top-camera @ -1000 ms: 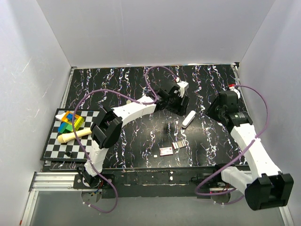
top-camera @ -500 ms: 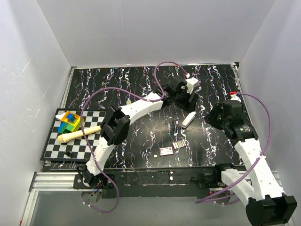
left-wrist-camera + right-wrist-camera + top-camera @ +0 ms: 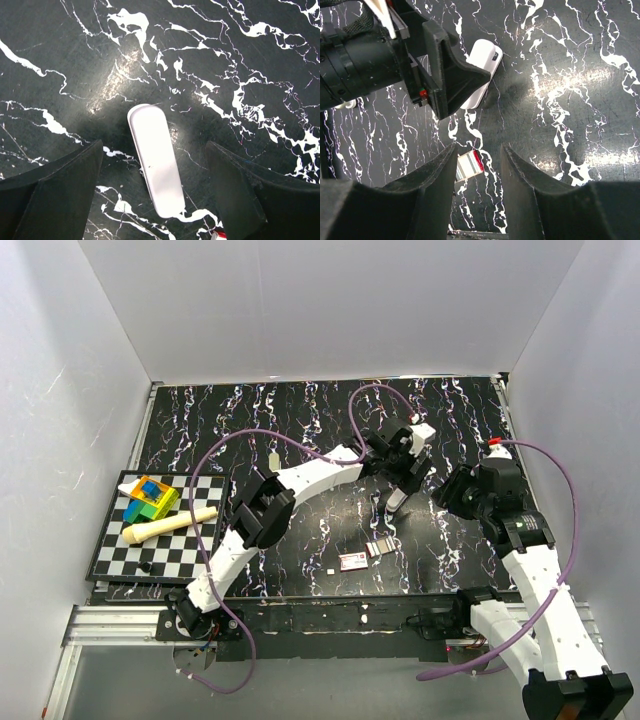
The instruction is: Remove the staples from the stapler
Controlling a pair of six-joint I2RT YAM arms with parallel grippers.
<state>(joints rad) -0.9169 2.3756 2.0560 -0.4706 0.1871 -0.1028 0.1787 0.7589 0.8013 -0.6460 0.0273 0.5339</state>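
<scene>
My left gripper will next lower its open fingers around the stapler's far half (image 3: 151,134) and close across the stapler's narrow body, because the white stapler (image 3: 156,162) is below it, between those fingers.
The white stapler (image 3: 398,498) lies closed on the black marbled table (image 3: 250,420). My left gripper (image 3: 405,475) hangs right above it, open and empty. In the left wrist view the stapler (image 3: 156,162) lies between the two fingers of that gripper (image 3: 154,150), untouched. A short silvery ribbed strip of staples (image 3: 380,548) lies near the front, with a red edge beside it. My right gripper (image 3: 452,490) is open and empty to the right of the stapler. In its wrist view the gripper (image 3: 479,150) is above the staples (image 3: 466,166), and the stapler (image 3: 485,56) shows further up.
A small pink-and-white box (image 3: 352,560) lies left of the staples. A checkered board (image 3: 115,550) at the left carries coloured blocks (image 3: 150,500) and a cream stick (image 3: 170,526). White walls close in the table.
My left gripper has moved right and down, ending over the stapler. My right arm has shifted slightly toward the front. The stapler and staples have not moved.
</scene>
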